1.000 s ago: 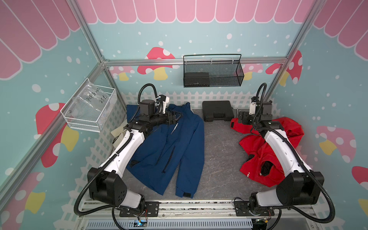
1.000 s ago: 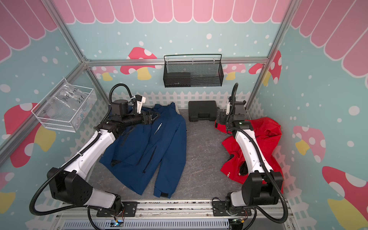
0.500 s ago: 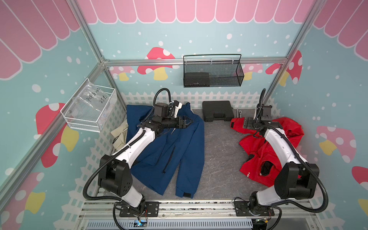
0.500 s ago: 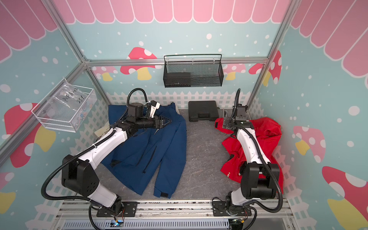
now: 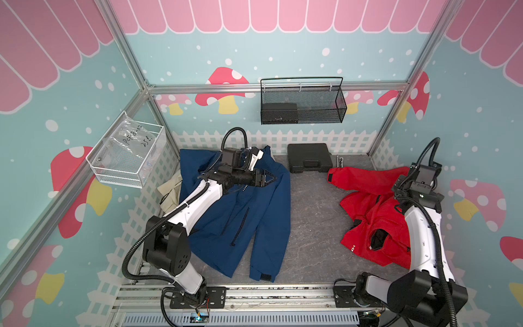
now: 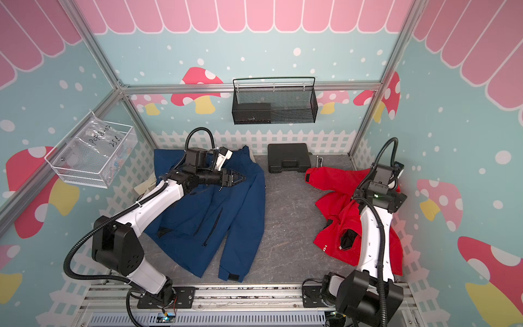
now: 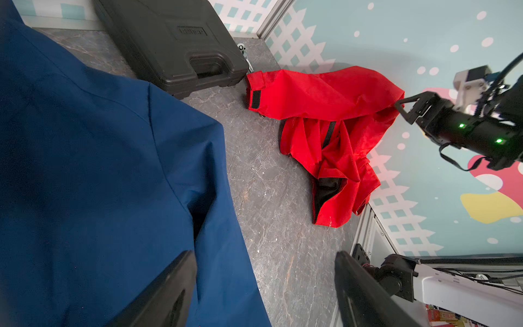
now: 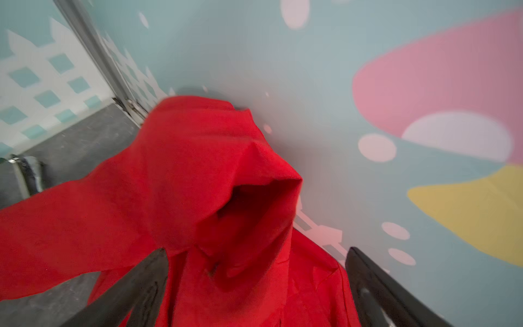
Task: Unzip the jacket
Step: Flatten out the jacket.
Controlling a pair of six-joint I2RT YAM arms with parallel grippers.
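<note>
I will next lower my right gripper's open fingers astride the fold under the red jacket's dark hollow [image 8: 245, 267] and close there, as that fold stands up below it.
A blue jacket [image 5: 254, 215] [image 6: 229, 215] lies spread flat on the left half of the grey floor. A crumpled red jacket [image 5: 373, 215] [image 6: 336, 209] is heaped against the right wall. I cannot make out either main zipper's pull. My left gripper [image 5: 267, 179] [image 6: 240, 178] [image 7: 264, 283] hovers open over the blue jacket's upper part [image 7: 99, 170], pointing right, with nothing between its fingers. My right gripper [image 8: 256, 271] [image 7: 404, 109] stands wide open just above the upper end of the red jacket's sleeve [image 8: 215, 170], close to the right wall, and holds nothing.
A black tool case [image 5: 310, 158] sits at the back centre with a small metal tool [image 5: 339, 162] beside it. Beige cloth [image 5: 171, 189] pokes out left of the blue jacket. A black wire basket [image 5: 302, 104] and a white wire basket [image 5: 127, 155] hang on the walls.
My left arm has swung right from the blue jacket's left shoulder to over its collar area. My right arm has drawn back from the rear toward the right wall.
</note>
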